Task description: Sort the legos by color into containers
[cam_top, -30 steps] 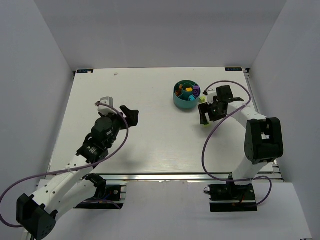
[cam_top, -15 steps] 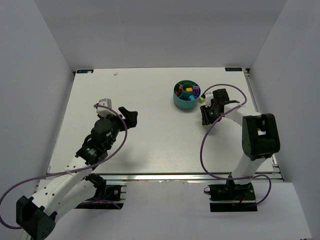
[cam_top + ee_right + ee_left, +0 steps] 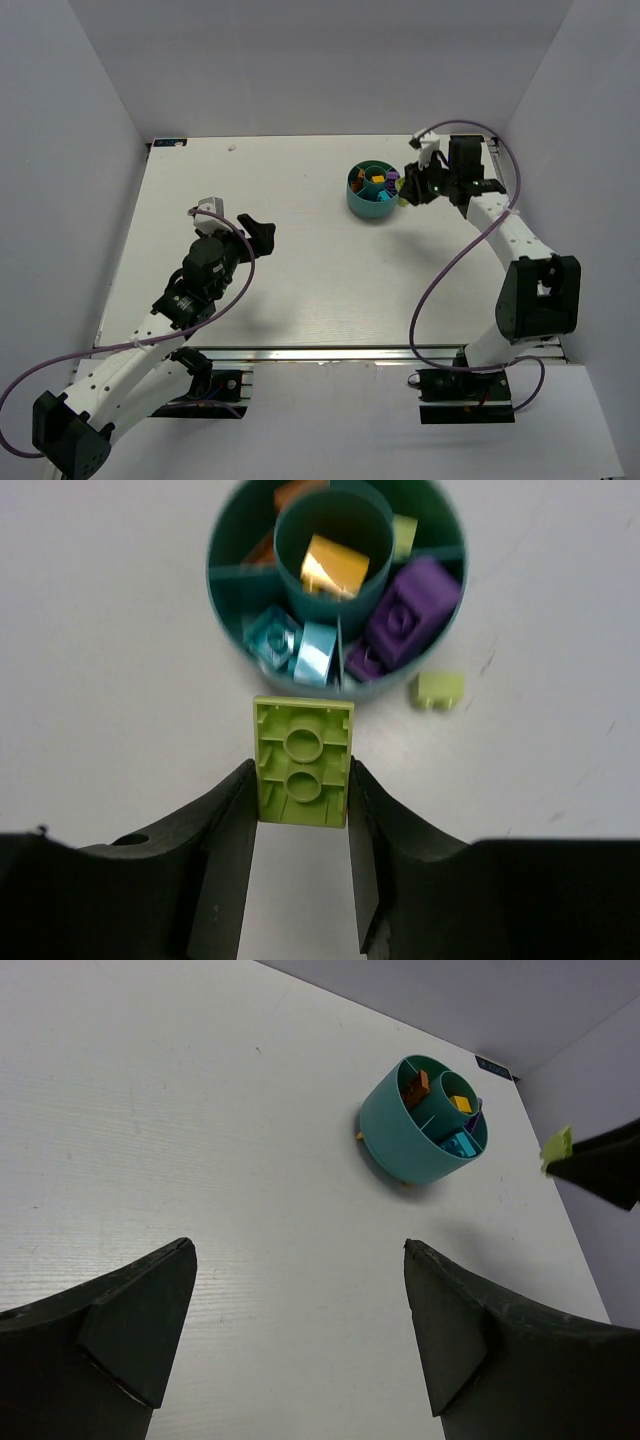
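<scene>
I should move my right gripper outward over the bowl's far wedge (image 3: 384, 165) (image 3: 409, 528), which is to its left in the top view. I should let go there, where a lime brick already sits.
The teal bowl (image 3: 357, 197) stands at the table's far right; it also shows in the left wrist view (image 3: 400, 1140) and the right wrist view (image 3: 222, 590). It holds a yellow brick (image 3: 335, 567) in the central cup, and purple (image 3: 412, 605), cyan (image 3: 290, 645), orange (image 3: 262, 550) and lime (image 3: 404, 530) bricks in the wedges. My right gripper (image 3: 300, 772) is shut on a lime green brick (image 3: 302, 762), held above the table just right of the bowl (image 3: 412, 190). A small lime brick (image 3: 440, 690) lies on the table beside the bowl. My left gripper (image 3: 300, 1310) is open and empty, far left of the bowl (image 3: 262, 230).
White table with grey walls around it. The table's right edge (image 3: 505, 200) runs close behind the right arm. A purple cable (image 3: 440, 280) loops from the right arm over the table.
My right gripper has lifted from the table at the bowl's near right and swung back toward the bowl's right rim, carrying the lime brick. The left arm has hardly moved.
</scene>
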